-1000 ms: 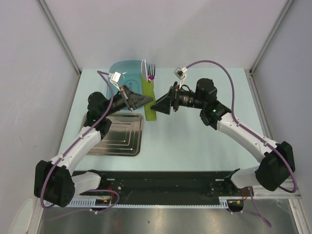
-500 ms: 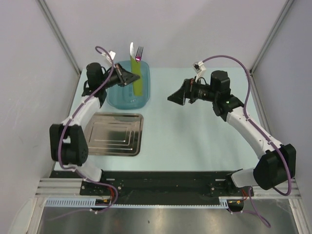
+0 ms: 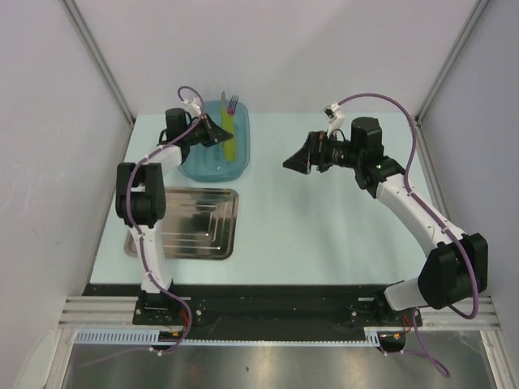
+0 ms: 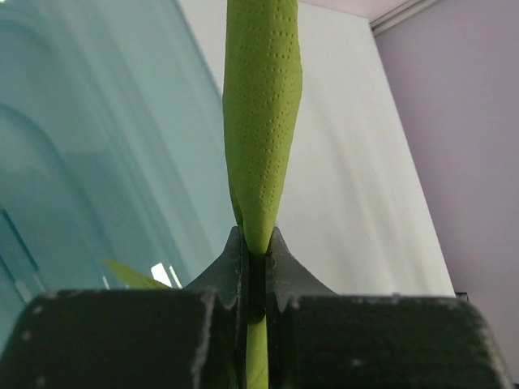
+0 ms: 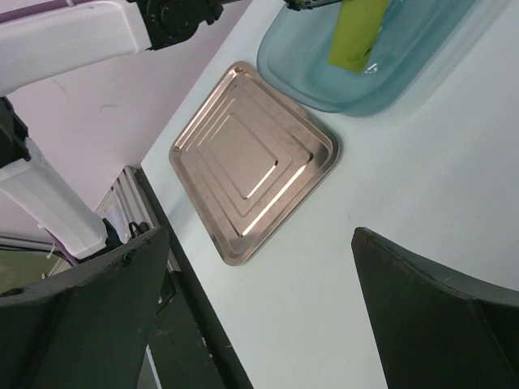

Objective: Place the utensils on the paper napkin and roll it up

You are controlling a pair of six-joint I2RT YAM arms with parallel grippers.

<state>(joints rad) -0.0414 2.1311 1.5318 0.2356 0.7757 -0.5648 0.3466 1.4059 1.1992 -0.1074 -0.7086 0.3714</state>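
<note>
Next, my left gripper lowers the held napkin roll (image 4: 261, 121) into the teal basin and releases the napkin roll's side, since the basin's bottom lies open below both.
My left gripper (image 3: 217, 134) is shut on the rolled olive-green paper napkin (image 3: 231, 147) and holds it above the teal basin (image 3: 212, 162) at the back left. The utensils (image 3: 232, 103) stick out of the roll's far end, showing fork tines and a purple part. In the left wrist view the napkin roll (image 4: 261, 121) is pinched between the two fingers of the left gripper (image 4: 257, 253). My right gripper (image 3: 288, 162) hovers open over mid-table, right of the basin, with nothing between its fingers. In the right wrist view the right gripper (image 5: 259, 312) stands wide, and the napkin (image 5: 357, 32) shows at the top.
A steel tray (image 3: 190, 223) lies on the table left of centre, in front of the basin; it also shows in the right wrist view as the tray (image 5: 243, 162) below the basin (image 5: 389, 73). Grey walls close in the sides and back.
The left arm has swung the roll with the utensils back and left, over the basin. The right gripper let go, opened wide and drew back to the right.
</note>
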